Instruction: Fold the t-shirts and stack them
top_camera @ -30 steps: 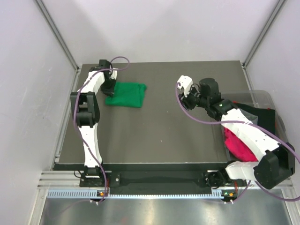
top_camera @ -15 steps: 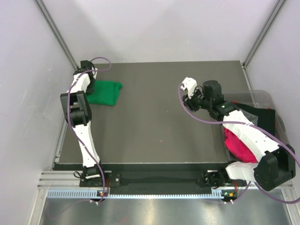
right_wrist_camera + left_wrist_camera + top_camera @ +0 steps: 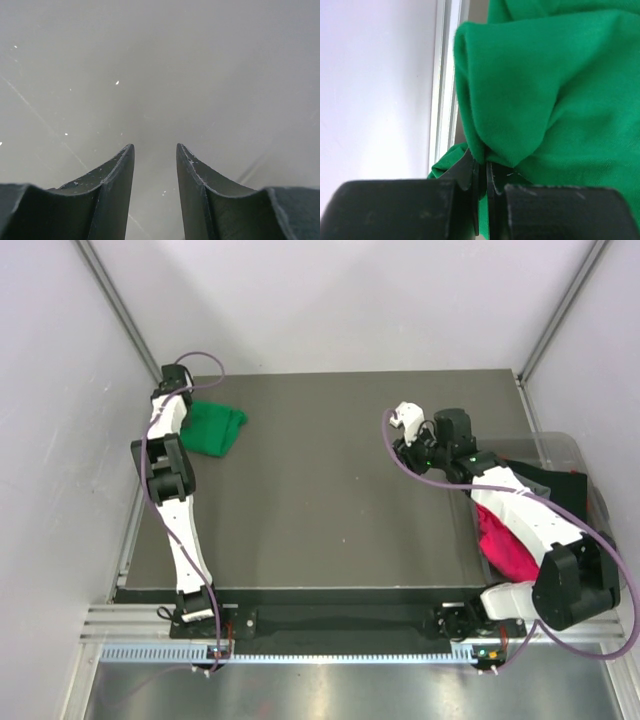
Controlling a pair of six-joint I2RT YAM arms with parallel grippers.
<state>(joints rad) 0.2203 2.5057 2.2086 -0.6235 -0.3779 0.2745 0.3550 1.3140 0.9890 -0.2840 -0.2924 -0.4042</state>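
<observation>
I next need to release the green t-shirt point(image 3: 213, 427) over the bare table middle, to my left gripper's right in the top view.
A folded bright green t-shirt point(image 3: 213, 427) lies at the table's far left corner. My left gripper point(image 3: 187, 410) is shut on its left edge; in the left wrist view the green t-shirt point(image 3: 545, 100) bunches up above the pinching jaws point(image 3: 482, 167). My right gripper point(image 3: 405, 440) hovers open over bare table at the right, nothing between its fingers point(image 3: 155, 150). A magenta-pink t-shirt point(image 3: 503, 545) and a black t-shirt point(image 3: 555, 490) lie in a bin at the right, partly hidden by my right arm.
The clear plastic bin point(image 3: 570, 455) hangs off the table's right edge. A metal frame rail point(image 3: 447, 75) and white wall run close beside the green shirt on the left. The dark table point(image 3: 330, 500) stretches between the arms.
My left gripper has dragged the green t-shirt leftward and farther back, from the mid-left of the table to its far left corner. The right gripper has shifted slightly right.
</observation>
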